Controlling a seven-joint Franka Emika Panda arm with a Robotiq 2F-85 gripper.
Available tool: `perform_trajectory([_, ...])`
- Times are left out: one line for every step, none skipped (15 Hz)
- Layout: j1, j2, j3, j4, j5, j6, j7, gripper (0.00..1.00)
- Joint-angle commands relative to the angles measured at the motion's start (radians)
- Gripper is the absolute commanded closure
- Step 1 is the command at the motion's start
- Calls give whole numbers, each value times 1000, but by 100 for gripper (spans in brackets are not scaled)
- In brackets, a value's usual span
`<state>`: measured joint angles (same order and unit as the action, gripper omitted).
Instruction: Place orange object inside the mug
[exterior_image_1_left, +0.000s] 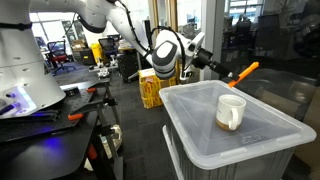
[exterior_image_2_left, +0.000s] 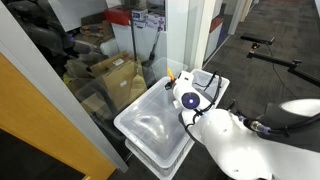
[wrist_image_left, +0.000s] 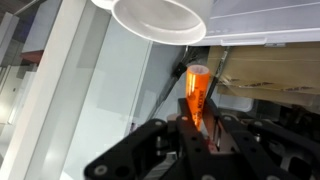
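The robot's gripper will next lower the orange object into the opening of the mug, then let it go.
My gripper (exterior_image_1_left: 212, 64) is shut on the orange object (exterior_image_1_left: 243, 72), a slim tapering stick that juts out from the fingers above the far rim of the bin. The white mug (exterior_image_1_left: 231, 111) stands upright on the bin's lid, below and in front of the stick's tip. In the wrist view the orange object (wrist_image_left: 195, 92) is clamped between the two dark fingers (wrist_image_left: 197, 128) and points toward the mug's open rim (wrist_image_left: 160, 20) at the top of the picture. In an exterior view the arm hides the mug, and only a bit of orange (exterior_image_2_left: 170, 75) shows.
The translucent grey bin (exterior_image_1_left: 262, 143) with its lid fills the foreground and also shows in an exterior view (exterior_image_2_left: 150, 125). Yellow crates (exterior_image_1_left: 150, 90) stand behind it. A dark workbench (exterior_image_1_left: 50, 120) with small tools is beside it. A glass wall (exterior_image_2_left: 180, 40) and cardboard boxes (exterior_image_2_left: 115, 75) are close by.
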<state>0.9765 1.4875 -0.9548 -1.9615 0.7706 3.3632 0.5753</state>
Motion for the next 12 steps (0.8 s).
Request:
perform_trajectory([-23, 0, -5, 23, -17, -52, -12, 95])
perform_trajectory([-27, 0, -4, 27, -21, -64, -14, 95])
perform_trajectory([-28, 0, -6, 27, -24, -77, -13, 95])
perform_trajectory([-30, 0, -7, 30, -27, -92, -12, 95])
perform_trajectory([-33, 0, -7, 32, -30, -103, -9, 95])
perform_trajectory([-35, 0, -8, 33, -32, -115, -7, 95])
perform_trajectory([-36, 0, -10, 35, -34, -129, -6, 95])
perform_trajectory([-39, 0, -10, 37, -36, -140, -3, 95])
perform_trajectory([-40, 0, -11, 38, -38, -148, -1, 95])
perform_trajectory([-40, 0, -12, 37, -39, -159, 1, 95])
perform_trajectory([-42, 0, -12, 36, -41, -164, 3, 95])
perform_trajectory([-46, -2, -10, 37, -36, -164, -6, 95])
